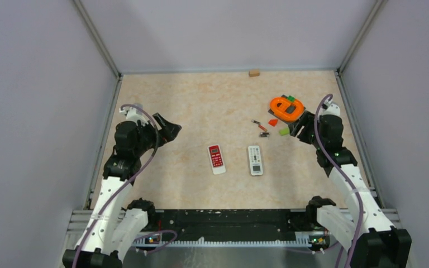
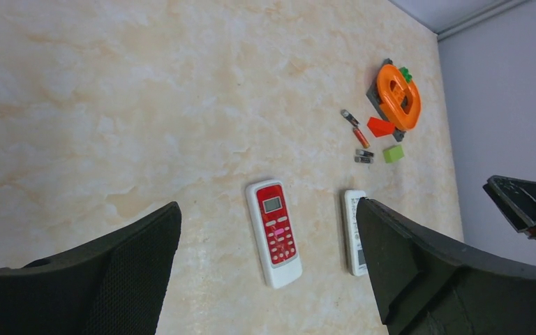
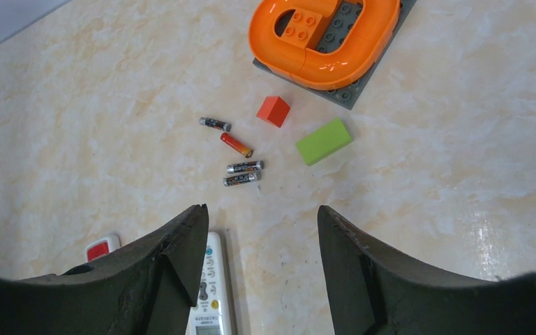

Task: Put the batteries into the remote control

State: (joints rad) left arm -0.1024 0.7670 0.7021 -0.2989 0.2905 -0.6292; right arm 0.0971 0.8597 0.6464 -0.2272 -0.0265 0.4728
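The red remote is below my left gripper, to its right in the top view. I should move across there and lower my open fingers on both sides of the red remote's screen end (image 1: 214, 150) (image 2: 271, 201).
Two remotes lie face up mid-table: a red-faced remote (image 1: 217, 158) and a white remote (image 1: 255, 160). Several slim batteries (image 1: 262, 128) lie loose behind the white remote. In the right wrist view one dark battery (image 3: 215, 124), one reddish battery (image 3: 236, 145) and a side-by-side pair (image 3: 243, 173) show beyond the white remote (image 3: 211, 293). My left gripper (image 1: 167, 129) is open and empty, well left of the red remote (image 2: 274, 232). My right gripper (image 1: 300, 127) is open and empty, right of the batteries, its jaws (image 3: 262, 209) apart above bare table.
An orange ring track on a grey baseplate (image 1: 286, 109) sits back right, with a red block (image 1: 272, 122) and a green block (image 1: 284, 132) beside the batteries. A small wooden block (image 1: 253, 72) lies at the back wall. Walls enclose the table.
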